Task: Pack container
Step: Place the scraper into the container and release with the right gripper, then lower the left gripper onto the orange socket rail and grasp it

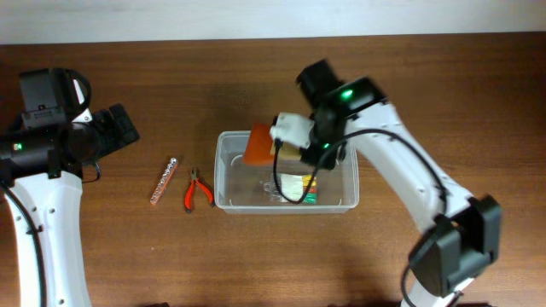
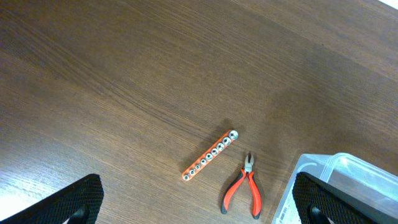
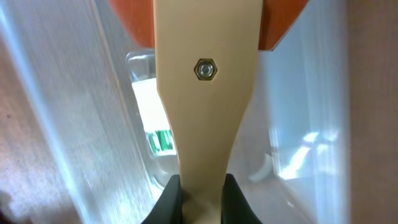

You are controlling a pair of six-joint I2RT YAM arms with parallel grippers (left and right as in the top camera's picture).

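Observation:
My right gripper is holding the scraper and should lower it back toward the packaged item before opening.
The clear plastic container (image 1: 223, 175) stands at the table's middle; its corner shows in the left wrist view (image 2: 348, 171) and its wall in the right wrist view (image 3: 81, 93). My right gripper (image 3: 200, 190) is shut on the cream handle of a scraper (image 3: 205, 93) with an orange blade (image 1: 258, 145), held over the container's back left part. A packaged item with a green and yellow label (image 1: 297, 188) lies inside. My left gripper (image 2: 202, 204) is open and empty, above the table left of the container.
Red-handled pliers (image 1: 198, 189) lie just left of the container and also show in the left wrist view (image 2: 244, 186). An orange strip of sockets (image 1: 164, 181) lies further left, seen too by the left wrist (image 2: 210, 155).

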